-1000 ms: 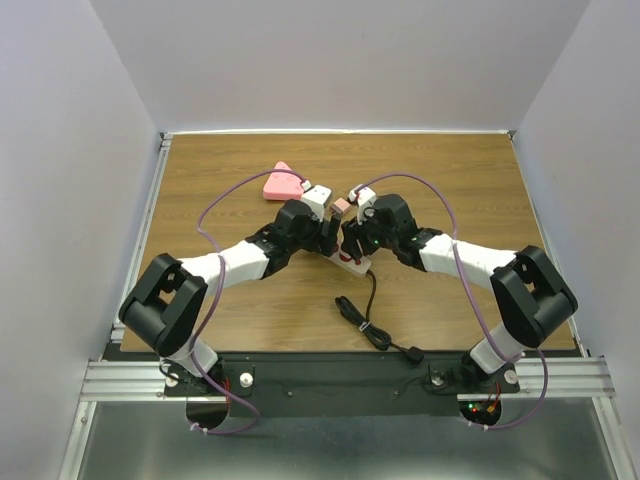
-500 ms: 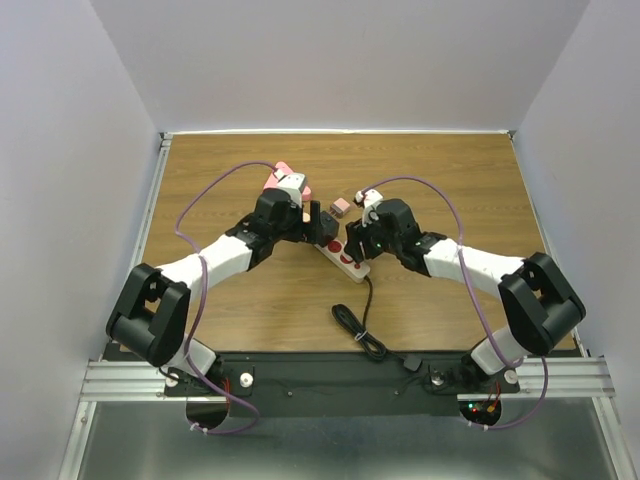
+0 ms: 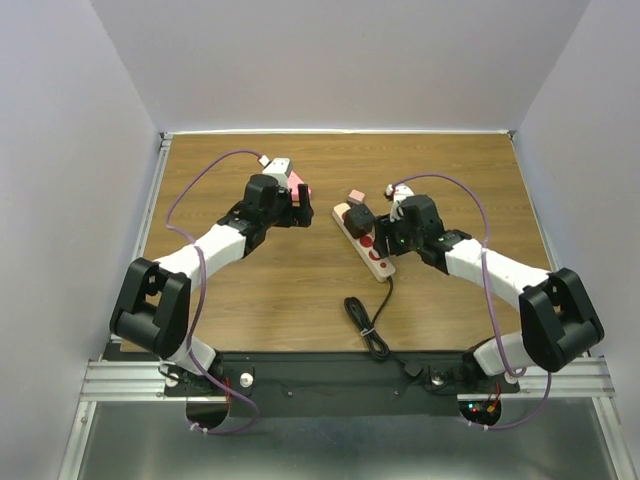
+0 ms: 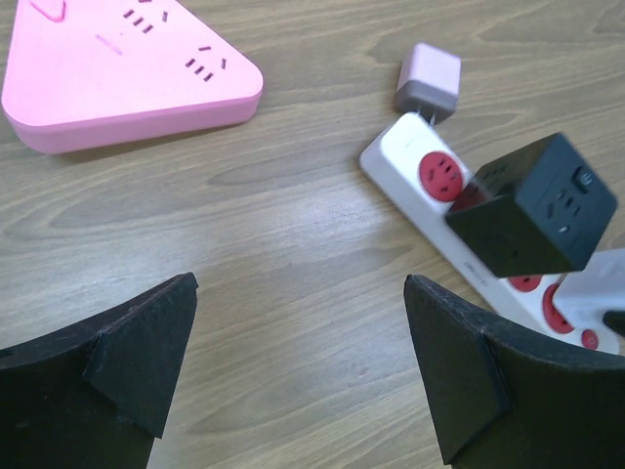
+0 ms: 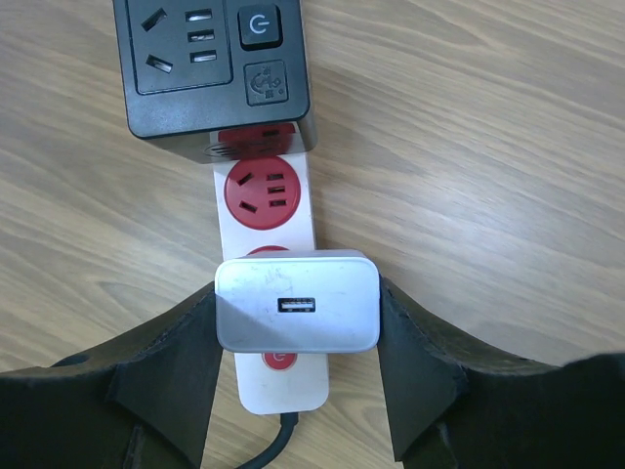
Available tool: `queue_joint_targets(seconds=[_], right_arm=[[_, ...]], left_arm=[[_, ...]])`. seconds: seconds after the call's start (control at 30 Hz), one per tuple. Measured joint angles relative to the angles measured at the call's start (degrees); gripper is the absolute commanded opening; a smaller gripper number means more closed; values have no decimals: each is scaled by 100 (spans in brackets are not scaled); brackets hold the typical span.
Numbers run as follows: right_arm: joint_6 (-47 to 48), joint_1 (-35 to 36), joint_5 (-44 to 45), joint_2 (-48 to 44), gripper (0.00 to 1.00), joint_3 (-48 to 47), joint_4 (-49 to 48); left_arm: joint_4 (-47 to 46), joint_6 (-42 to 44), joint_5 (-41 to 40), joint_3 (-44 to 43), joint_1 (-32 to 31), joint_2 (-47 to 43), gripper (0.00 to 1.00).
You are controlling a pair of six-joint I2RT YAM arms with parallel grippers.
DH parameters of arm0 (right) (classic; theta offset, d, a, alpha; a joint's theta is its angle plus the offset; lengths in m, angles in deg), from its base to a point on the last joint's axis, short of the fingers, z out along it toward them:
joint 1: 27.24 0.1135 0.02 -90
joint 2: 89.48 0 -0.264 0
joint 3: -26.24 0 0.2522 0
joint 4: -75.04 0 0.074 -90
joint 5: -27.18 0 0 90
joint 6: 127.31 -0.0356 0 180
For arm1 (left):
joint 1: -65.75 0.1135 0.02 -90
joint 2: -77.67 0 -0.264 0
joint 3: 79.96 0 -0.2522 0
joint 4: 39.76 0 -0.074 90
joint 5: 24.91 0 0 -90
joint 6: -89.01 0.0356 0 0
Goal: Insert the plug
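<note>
I will next move my right gripper to the right in the top view, slightly outward and turning, and drag the power strip (image 3: 372, 250) along, because the white plug sits on its socket.
A white power strip (image 3: 372, 250) with red sockets lies mid-table; it also shows in the right wrist view (image 5: 266, 210) and the left wrist view (image 4: 405, 147). A black cube adapter (image 3: 358, 218) sits on its far end. My right gripper (image 5: 297, 327) is shut on a white USB charger plug (image 5: 297, 303), which sits on the strip over the socket nearest the cable. In the top view the right gripper (image 3: 388, 240) is at the strip's near end. My left gripper (image 4: 303, 371) is open and empty, over bare wood left of the strip.
A pink triangular socket block (image 4: 117, 68) lies at the far left, mostly under my left gripper (image 3: 298, 205) in the top view. A small pink charger (image 3: 354, 197) lies beyond the strip's far end. The strip's black cable (image 3: 368, 320) coils toward the near edge.
My left gripper has pulled back left, away from the strip, toward the pink block. The strip and my right gripper have shifted right, with the strip turned.
</note>
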Motion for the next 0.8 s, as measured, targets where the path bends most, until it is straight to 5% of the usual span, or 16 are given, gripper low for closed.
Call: queue_joint_targets(seconds=[0.8], right_arm=[[-420,-807,573,52,0,-120,258]], left_arm=[[-105,13,481,-931,-144,1003,99]])
